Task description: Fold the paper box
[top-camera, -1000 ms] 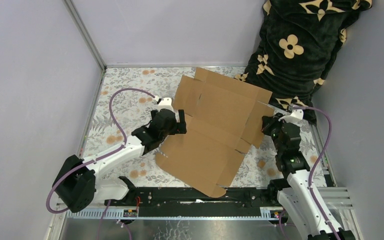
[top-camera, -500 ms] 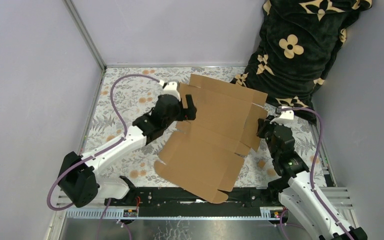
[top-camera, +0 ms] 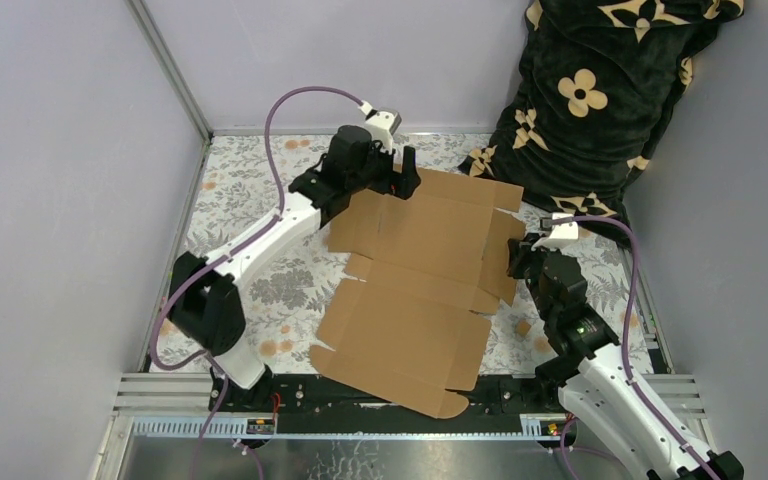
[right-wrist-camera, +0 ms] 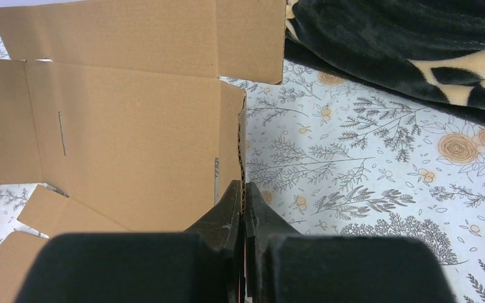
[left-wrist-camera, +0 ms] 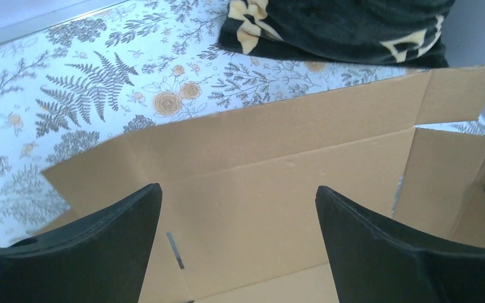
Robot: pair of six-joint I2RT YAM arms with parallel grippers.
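The sheet's far edge (top-camera: 426, 171) (left-wrist-camera: 215, 116) gets my left gripper next, which turns and goes down onto it, because that edge runs crosswise from one open finger toward the other.
The paper box (top-camera: 415, 285) is a brown cardboard sheet with flaps, lying mostly flat in the middle of the table. Its right side flap stands up on edge. My right gripper (top-camera: 516, 262) is shut on that flap; in the right wrist view the corrugated edge sits pinched between the fingertips (right-wrist-camera: 243, 187), and the box panel (right-wrist-camera: 120, 126) spreads to the left. My left gripper (top-camera: 401, 176) hovers open over the sheet's far edge. In the left wrist view its jaws (left-wrist-camera: 238, 188) stand wide apart above the far panel (left-wrist-camera: 278, 158), holding nothing.
A black blanket with cream flowers (top-camera: 600, 90) is heaped at the back right corner, close to the sheet's far right flap. The floral tablecloth (top-camera: 250, 200) is bounded by grey walls at left and back. The metal rail (top-camera: 380, 395) runs along the near edge.
My left arm has swung from the sheet's left side up to its far edge. The sheet has turned and slid a little toward the near left. The right gripper has kept its hold.
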